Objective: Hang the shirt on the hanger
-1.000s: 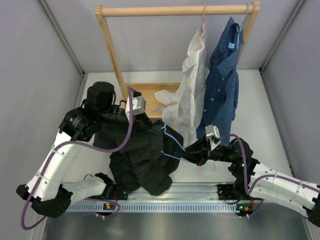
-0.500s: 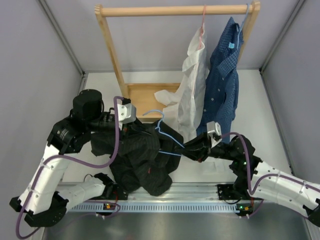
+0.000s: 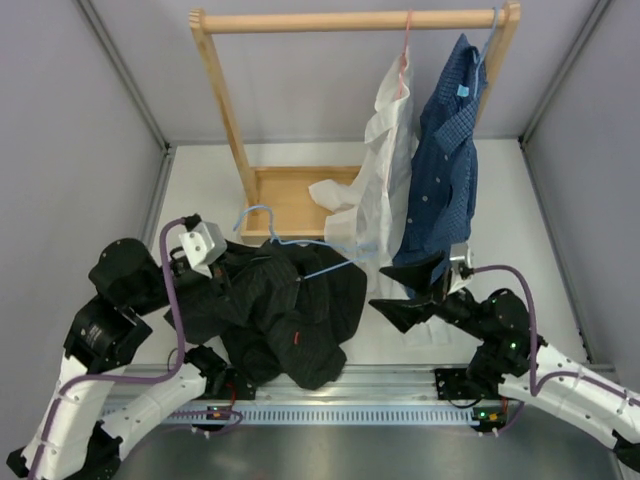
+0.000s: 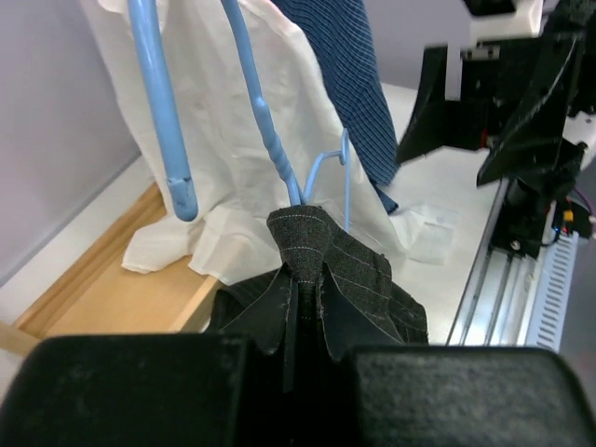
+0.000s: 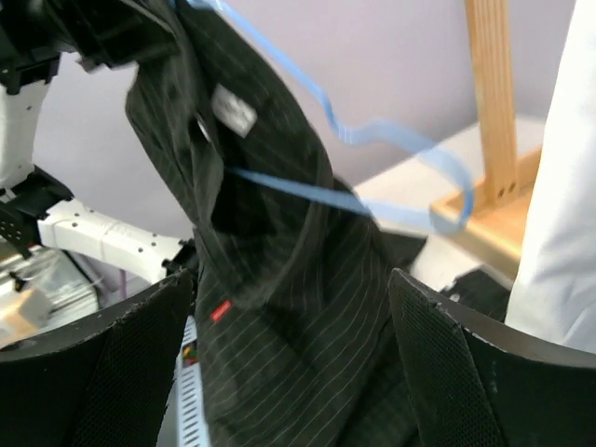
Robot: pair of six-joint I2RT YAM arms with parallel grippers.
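Observation:
The hanger's bare end still pokes out of the shirt, so my right gripper will next go down onto the shirt's loose shoulder edge [image 5: 323, 210] below that end.
The black pinstriped shirt [image 3: 290, 315] hangs bunched from my left gripper [image 3: 228, 262], which is shut on a fold of it [image 4: 321, 265] near the collar. Its white neck label [image 5: 233, 110] and red mark [image 5: 220, 310] show in the right wrist view. The light-blue hanger [image 3: 262, 215] rests on top of the shirt, hook up at the left, its wires [image 5: 307, 197] running into the fabric. My right gripper [image 3: 408, 292] stands open to the shirt's right, apart from the hanger, with nothing between its fingers [image 5: 466, 372].
A wooden rack [image 3: 225, 110] stands at the back with a wooden base tray [image 3: 285, 195]. A white shirt [image 3: 385, 170] and a blue dotted shirt [image 3: 445, 170] hang from its bar, close behind the right gripper. A metal rail [image 3: 340, 405] runs along the near edge.
The right gripper let go of the hanger, opened wide and drew back to the right. The left gripper shut on the shirt and pulled it, with the hanger, leftward.

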